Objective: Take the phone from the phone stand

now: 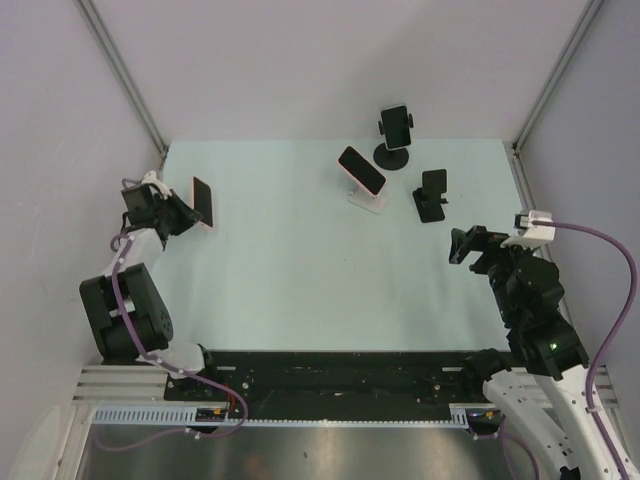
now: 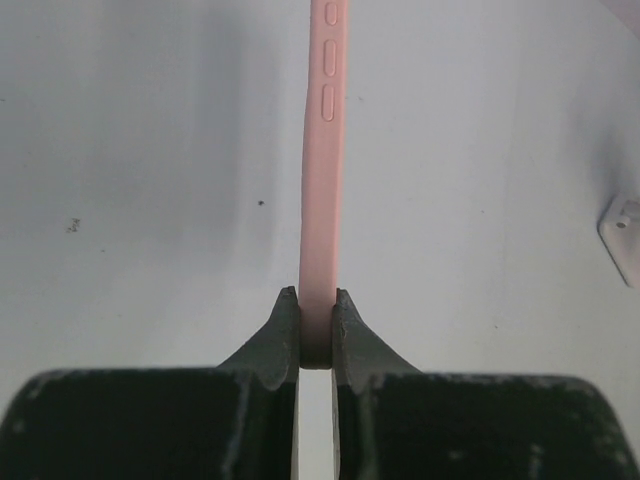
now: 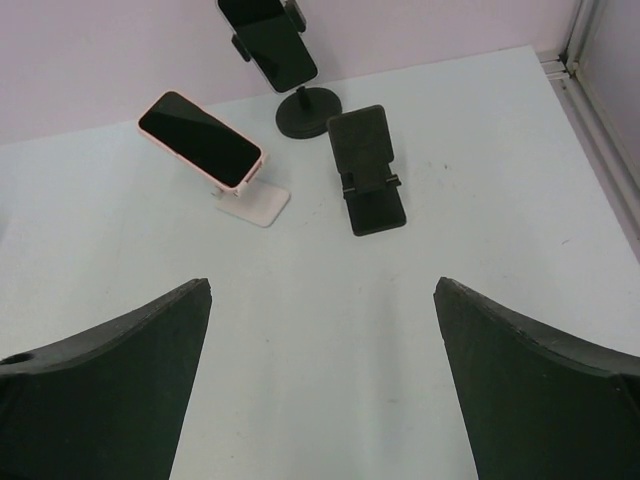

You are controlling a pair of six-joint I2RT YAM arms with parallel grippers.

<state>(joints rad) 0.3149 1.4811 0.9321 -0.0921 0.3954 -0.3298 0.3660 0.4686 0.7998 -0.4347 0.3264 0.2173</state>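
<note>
The pink-cased phone comes down next in my left gripper onto the clear patch of bare tabletop below, far from the stands, and the gripper lets go of it there.
My left gripper (image 1: pixel 187 212) is shut on a pink-cased phone (image 1: pixel 203 203) at the far left of the table. The left wrist view shows the phone edge-on (image 2: pixel 322 180) and pinched between the two fingers of that gripper (image 2: pixel 317 330). A second pink-cased phone (image 1: pixel 361 170) leans on a white stand (image 1: pixel 370 200), also in the right wrist view (image 3: pixel 200 138). A third phone (image 1: pixel 396 127) is clamped in a black round-base stand (image 1: pixel 392 157). My right gripper (image 1: pixel 465 245) is open and empty, well short of the stands; the right wrist view shows its jaws wide apart (image 3: pixel 322 300).
An empty black folding stand (image 1: pixel 433 195) sits right of the white one, seen in the right wrist view (image 3: pixel 365 165). The enclosure's walls and metal posts (image 1: pixel 545 90) border the table at the back and sides. A corner of a white object (image 2: pixel 625 235) shows in the left wrist view.
</note>
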